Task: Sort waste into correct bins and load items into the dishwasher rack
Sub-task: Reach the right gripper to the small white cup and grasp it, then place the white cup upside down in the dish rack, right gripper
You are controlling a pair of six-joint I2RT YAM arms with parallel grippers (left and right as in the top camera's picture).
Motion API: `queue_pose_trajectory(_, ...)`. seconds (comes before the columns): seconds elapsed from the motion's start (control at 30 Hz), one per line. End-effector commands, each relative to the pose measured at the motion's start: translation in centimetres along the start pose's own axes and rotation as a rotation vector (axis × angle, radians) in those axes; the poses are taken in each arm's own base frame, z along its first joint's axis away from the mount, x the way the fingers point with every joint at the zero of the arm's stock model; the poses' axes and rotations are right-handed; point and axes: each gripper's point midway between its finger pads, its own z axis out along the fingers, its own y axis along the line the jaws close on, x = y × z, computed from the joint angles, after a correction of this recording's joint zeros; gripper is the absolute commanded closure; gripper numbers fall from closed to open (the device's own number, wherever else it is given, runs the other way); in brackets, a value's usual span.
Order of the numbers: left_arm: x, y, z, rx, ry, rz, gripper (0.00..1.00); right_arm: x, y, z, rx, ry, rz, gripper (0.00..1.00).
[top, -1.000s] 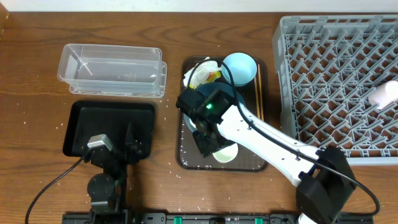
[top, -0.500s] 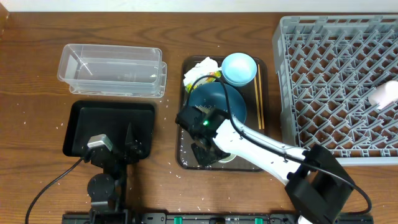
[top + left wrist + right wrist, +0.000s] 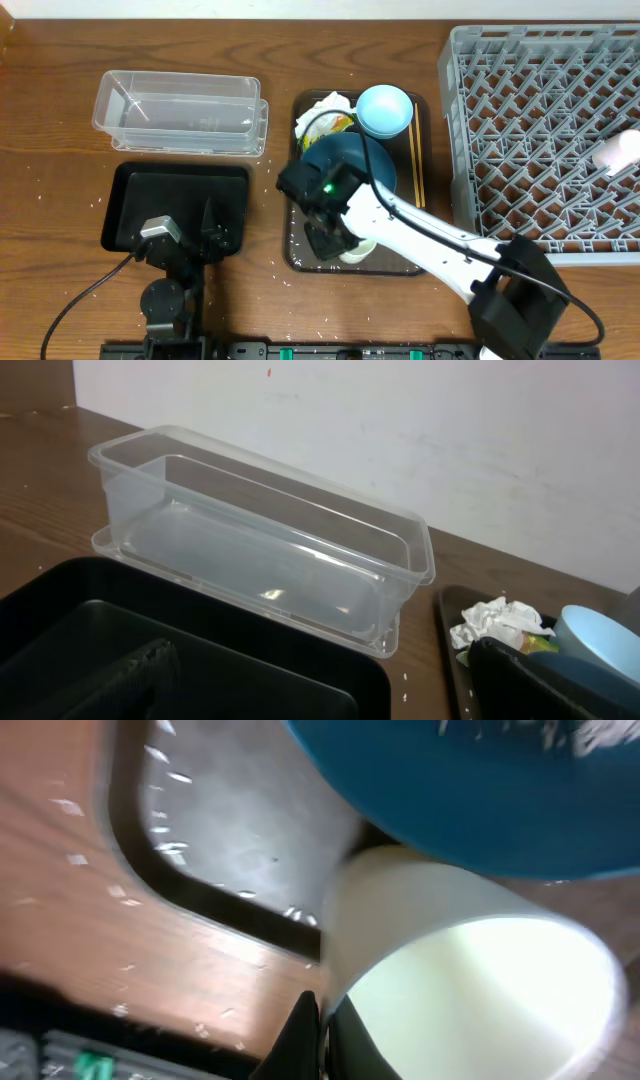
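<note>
The rack's pegs beyond the pink cup are empty, so the robot's right gripper will next lift, carry the white cup (image 3: 358,249) outward over the rack's wires there, lower it and let it go.
My right gripper (image 3: 337,243) is down at the near end of the brown tray (image 3: 297,252), shut on the wall of a white cup (image 3: 358,249). In the right wrist view its fingers (image 3: 303,1032) pinch the cup's rim, one inside and one outside the white cup (image 3: 470,980), which lies against the dark blue bowl (image 3: 450,780). The dark blue bowl (image 3: 352,160), a pale blue bowl (image 3: 385,110), a crumpled napkin (image 3: 325,104), a yellow-green wrapper (image 3: 338,124) and chopsticks (image 3: 415,165) share the tray. My left gripper (image 3: 190,228) hangs open over the black tray (image 3: 140,195).
The clear tub (image 3: 180,112) stands behind the black tray. The grey dishwasher rack (image 3: 545,130) fills the right side, with a pink cup (image 3: 615,151) in it. Rice grains (image 3: 284,268) are scattered on the wood beside the brown tray and on the tray floor (image 3: 165,848).
The right gripper has gone from partly open to shut on the white cup's wall, after shifting toward the tray's near end. The left arm has not moved.
</note>
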Motion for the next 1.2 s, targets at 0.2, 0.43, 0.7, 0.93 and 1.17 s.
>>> queue_pose_trajectory(0.2,1.7,0.6,0.1,-0.022,0.045,0.02,0.05,-3.7,-3.0,-6.5,0.036,-0.107,0.001,0.99)
queue_pose_trajectory(0.43,1.7,0.6,0.1,-0.022,0.045,0.02,0.05,-8.1,-14.6,-13.9,0.169,-0.26,0.184,0.99)
queue_pose_trajectory(0.7,1.7,0.6,0.1,-0.022,0.045,0.02,0.05,-11.9,-28.8,-19.0,-0.063,-0.518,0.345,0.99)
queue_pose_trajectory(0.93,1.7,0.6,0.1,-0.022,0.045,0.02,0.05,-13.7,-39.9,-21.3,-0.318,-0.841,0.45,0.99)
queue_pose_trajectory(1.17,1.7,0.6,0.1,-0.022,0.045,0.02,0.05,-15.3,-47.3,-17.2,-0.554,-0.968,0.51,0.99)
